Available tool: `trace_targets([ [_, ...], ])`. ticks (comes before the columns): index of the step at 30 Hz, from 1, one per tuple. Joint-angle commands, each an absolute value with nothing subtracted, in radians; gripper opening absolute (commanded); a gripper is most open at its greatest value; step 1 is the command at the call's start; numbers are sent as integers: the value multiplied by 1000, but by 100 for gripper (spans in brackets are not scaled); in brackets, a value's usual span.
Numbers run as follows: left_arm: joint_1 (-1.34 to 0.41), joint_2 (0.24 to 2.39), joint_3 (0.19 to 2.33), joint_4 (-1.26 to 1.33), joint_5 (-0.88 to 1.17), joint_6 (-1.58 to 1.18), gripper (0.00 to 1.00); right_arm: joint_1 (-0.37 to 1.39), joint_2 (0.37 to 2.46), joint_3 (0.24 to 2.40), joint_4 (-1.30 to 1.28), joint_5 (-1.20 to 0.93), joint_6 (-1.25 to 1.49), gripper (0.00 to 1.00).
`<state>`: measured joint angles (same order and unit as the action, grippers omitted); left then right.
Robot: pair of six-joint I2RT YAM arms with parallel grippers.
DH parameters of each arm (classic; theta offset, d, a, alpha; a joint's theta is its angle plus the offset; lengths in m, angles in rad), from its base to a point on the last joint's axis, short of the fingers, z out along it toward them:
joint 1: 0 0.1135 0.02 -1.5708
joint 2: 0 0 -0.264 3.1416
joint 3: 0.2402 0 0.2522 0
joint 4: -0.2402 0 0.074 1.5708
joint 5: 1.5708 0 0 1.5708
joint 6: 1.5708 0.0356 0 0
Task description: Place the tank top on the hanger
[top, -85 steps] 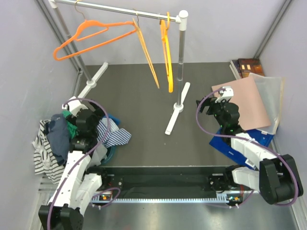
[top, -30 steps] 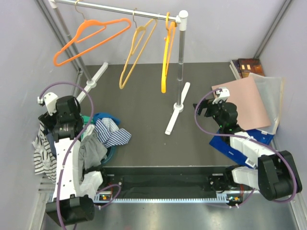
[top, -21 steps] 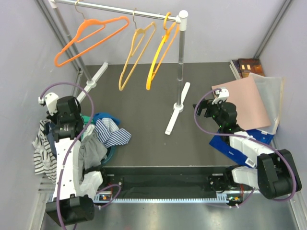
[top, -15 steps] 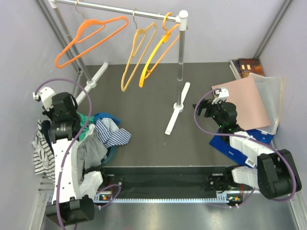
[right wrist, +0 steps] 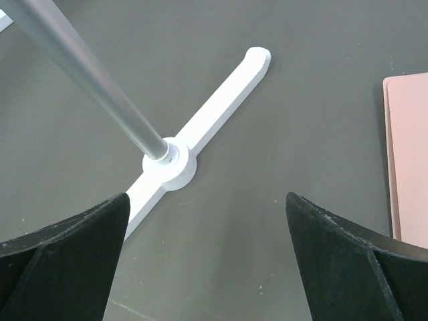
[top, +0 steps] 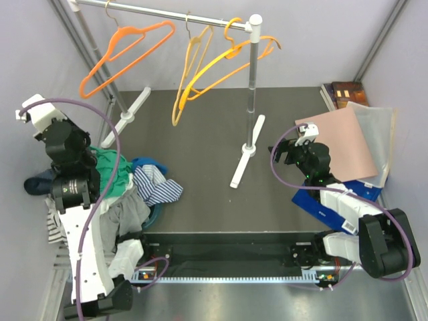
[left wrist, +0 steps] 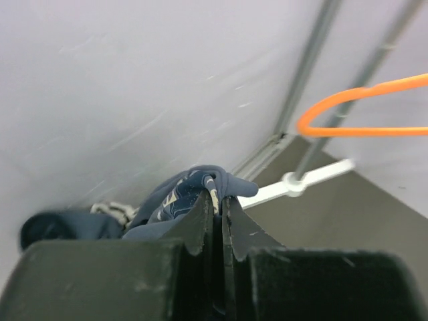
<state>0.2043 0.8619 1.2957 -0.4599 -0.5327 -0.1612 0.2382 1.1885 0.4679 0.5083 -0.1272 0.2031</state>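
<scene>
The robot's left hand will swing across and down and let go of the tank top, because the pile of clothes is below it now and the bare table surface is farther to its right in the top view.
The tank top (left wrist: 175, 200), dark navy cloth, bunches at the tips of my left gripper (left wrist: 217, 192), whose jaws are shut on a fold of it. From above, the left arm is raised at the far left by the wall, and a navy piece of the tank top (top: 37, 182) hangs beside it. The hanger (top: 227, 61), yellow-orange plastic, hangs tilted on the rail near the right pole. My right gripper (right wrist: 206, 198) is open over bare floor near the rack's foot, holding nothing.
A redder orange hanger (top: 127, 52) and a paler yellow one (top: 190, 70) share the rail. The rack pole (top: 252, 87) stands on a white foot (right wrist: 200, 124). A green garment (top: 107, 164), striped cloth (top: 158, 188) and grey cloth (top: 131, 211) pile at the left. A pink board (top: 345, 148) lies right.
My left gripper shut on the navy cloth, then rose up and to the left with it. The hangers on the rail swung round. The right arm stayed still.
</scene>
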Motion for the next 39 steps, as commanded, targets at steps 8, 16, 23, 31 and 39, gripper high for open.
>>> trace_targets([
  [8, 207, 959, 1656, -279, -201, -126, 0, 227, 1183, 520, 529, -160, 202, 100],
  [16, 207, 1068, 1815, -232, -5, -164, 0, 227, 1193, 525, 525, -160, 199, 100],
  [23, 206, 1147, 1923, -238, 124, -182, 0, 227, 1200, 532, 520, -164, 198, 100],
  [31, 204, 1108, 1786, -238, 222, -226, 0, 227, 1212, 540, 515, -169, 195, 100],
  [39, 196, 989, 1525, -301, 221, -209, 0, 227, 1232, 548, 528, -199, 209, 100],
])
